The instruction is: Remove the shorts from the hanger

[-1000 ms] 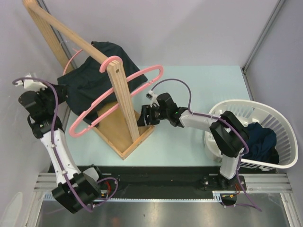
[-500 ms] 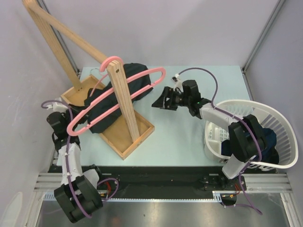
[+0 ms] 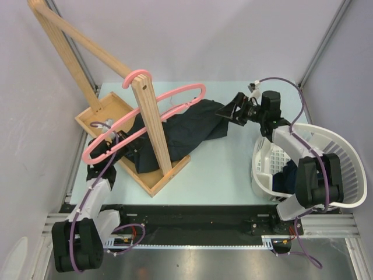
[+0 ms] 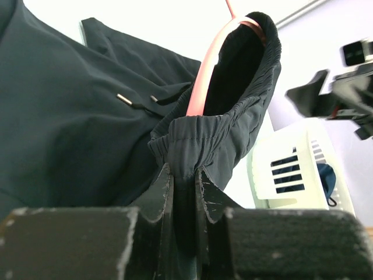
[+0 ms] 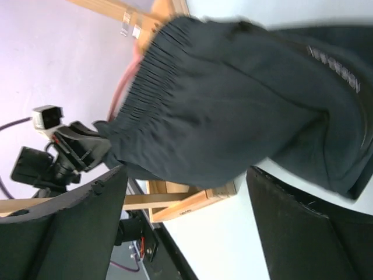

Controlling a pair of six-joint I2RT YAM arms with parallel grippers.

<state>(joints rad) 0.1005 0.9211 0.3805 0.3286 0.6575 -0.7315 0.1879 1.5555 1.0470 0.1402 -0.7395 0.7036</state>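
Note:
I will move my right gripper to the left in the top view next, to the hanger's metal hook, and tilt its fingers down, because the shorts' waistband is still looped around the hanger.
The blackish dark green shorts drape from the pink hanger over the wooden tray's edge onto the table. My left gripper is low beside the tray and shut on their elastic waistband, which still loops over the hanger. My right gripper is open and empty at the shorts' right edge, with the cloth just beyond its fingertips. The navy shorts lie in the white basket.
The wooden rack's upright post and slanted bar stand on a tray at the left. The white laundry basket sits at the right edge, by my right arm's base. Walls close in on both sides.
The dark green shorts slid down and stretched out to the right across the tray and table. My right gripper moved right and farther back. My left arm dropped low toward the near edge.

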